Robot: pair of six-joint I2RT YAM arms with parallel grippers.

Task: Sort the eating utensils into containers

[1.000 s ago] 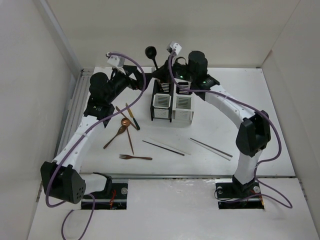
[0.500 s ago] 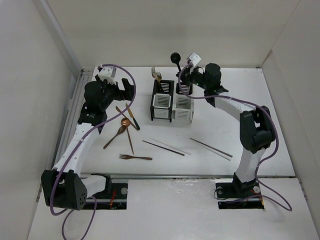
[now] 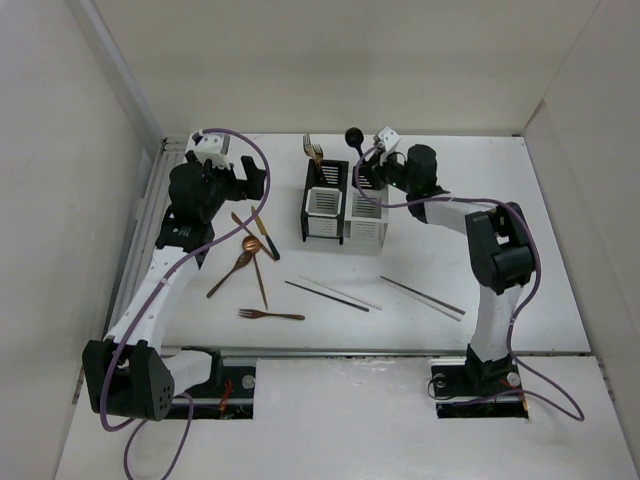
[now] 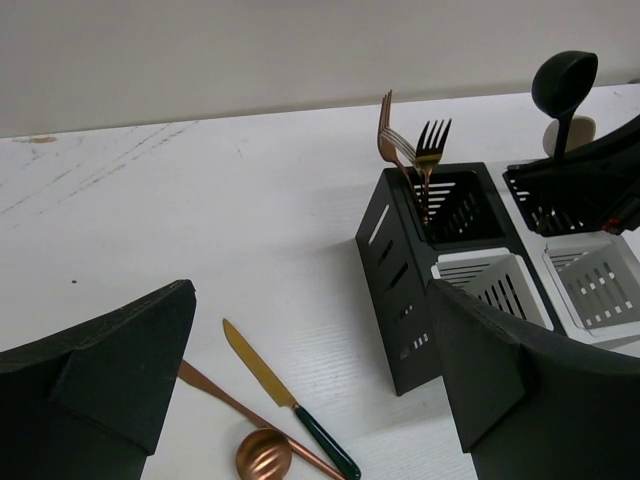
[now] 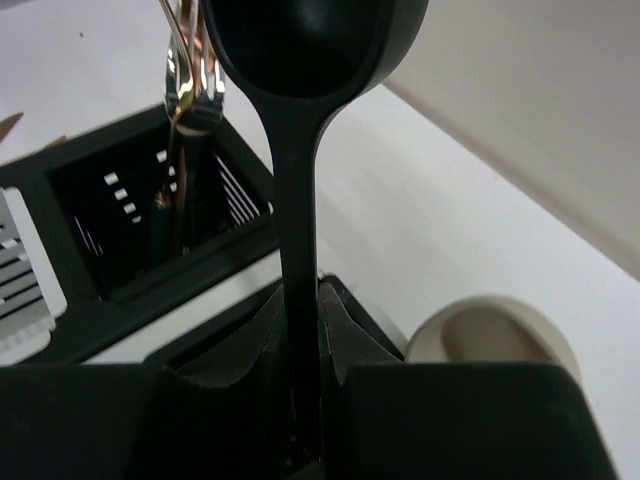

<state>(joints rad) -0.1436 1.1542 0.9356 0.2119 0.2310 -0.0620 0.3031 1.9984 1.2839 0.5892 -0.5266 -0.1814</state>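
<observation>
The dark brown wooden spoon's handle (image 3: 223,281) lies clear of other utensils, so my left gripper should move back and down onto it next, fingers tipping toward the tabletop.
The containers (image 3: 345,212) are a joined pair of black caddies with white slotted panels at the table's back middle. Two gold forks (image 3: 314,152) stand in the left caddy's back slot. My right gripper (image 3: 368,168) is shut on the handle of a black spoon (image 3: 354,135) and holds it upright over the right caddy's back slot (image 4: 555,195). In the right wrist view the spoon's handle (image 5: 298,250) runs between the closed fingers. My left gripper (image 3: 248,182) is open and empty, left of the caddies, above a gold knife (image 4: 285,400) and copper spoons (image 3: 246,245).
A copper ladle's handle (image 3: 260,280), a copper fork (image 3: 270,315) and two chopstick pairs (image 3: 330,295) (image 3: 422,297) lie on the white table in front of the caddies. A pale rounded spoon bowl (image 5: 495,335) shows by the right caddy. Walls enclose the table.
My right gripper has carried the black spoon from over the left caddy rightward and down to the right caddy. My left gripper pulled back to the left, then stayed still.
</observation>
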